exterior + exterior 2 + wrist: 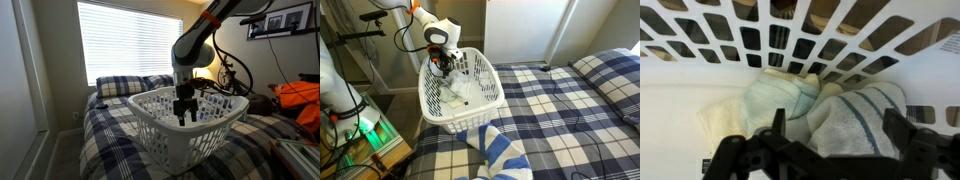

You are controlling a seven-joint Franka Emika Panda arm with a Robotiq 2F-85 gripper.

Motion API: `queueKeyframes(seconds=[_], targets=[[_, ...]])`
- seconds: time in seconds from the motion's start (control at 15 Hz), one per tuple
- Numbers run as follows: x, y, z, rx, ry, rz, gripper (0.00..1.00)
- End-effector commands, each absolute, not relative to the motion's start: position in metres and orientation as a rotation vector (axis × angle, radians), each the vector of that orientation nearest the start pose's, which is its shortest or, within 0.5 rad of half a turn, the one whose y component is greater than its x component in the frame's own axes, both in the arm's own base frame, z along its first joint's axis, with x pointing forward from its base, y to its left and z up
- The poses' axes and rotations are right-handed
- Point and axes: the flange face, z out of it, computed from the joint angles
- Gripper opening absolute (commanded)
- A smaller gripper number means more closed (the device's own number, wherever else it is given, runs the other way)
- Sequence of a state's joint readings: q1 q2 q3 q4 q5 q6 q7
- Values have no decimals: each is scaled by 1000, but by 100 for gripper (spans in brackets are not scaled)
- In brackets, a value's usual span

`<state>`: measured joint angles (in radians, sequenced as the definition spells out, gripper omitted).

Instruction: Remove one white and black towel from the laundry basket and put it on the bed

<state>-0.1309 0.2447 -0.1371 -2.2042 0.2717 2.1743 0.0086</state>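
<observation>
The whitish-grey towel is below the gripper's open fingers, so the gripper next needs to move down, away from the slotted side of the basket, onto the towel's pale bunched fold [458, 78] [834, 132] next to the dark stripes.
The white slotted laundry basket [190, 143] [472, 112] stands on the plaid bed [108, 145] [560, 115]. My gripper [184, 112] [442, 66] reaches down inside it near one end. In the wrist view the basket wall [750, 40] fills the top. The gripper [835, 118] is open, with one finger on each side of a bunched whitish towel with thin dark stripes [862, 105]. I cannot tell whether the fingers touch it. The towel lies against the wall.
A pale green cloth [780, 95] and a cream one [722, 122] lie beside the towel. A blue-and-white striped cloth [502, 152] lies on the bed by the basket. Plaid pillows [122, 86] [610, 68] sit at the head. An orange item [300, 96] and a bicycle [232, 75] are nearby.
</observation>
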Motion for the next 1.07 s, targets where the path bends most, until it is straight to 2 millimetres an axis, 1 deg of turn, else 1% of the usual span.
queueKeyframes(seconds=[0.0, 0.4, 0.47, 0.53, 0.6, 0.67, 1.0], targets=[[525, -137, 236, -2787, 697, 318, 100], [541, -154, 218, -2811, 777, 222, 100], [544, -157, 215, -2807, 800, 211, 86], [546, -159, 212, -2801, 811, 203, 83], [548, -160, 210, -2801, 827, 197, 68], [549, -161, 206, -2796, 838, 198, 59], [558, -157, 200, -2773, 861, 186, 24]])
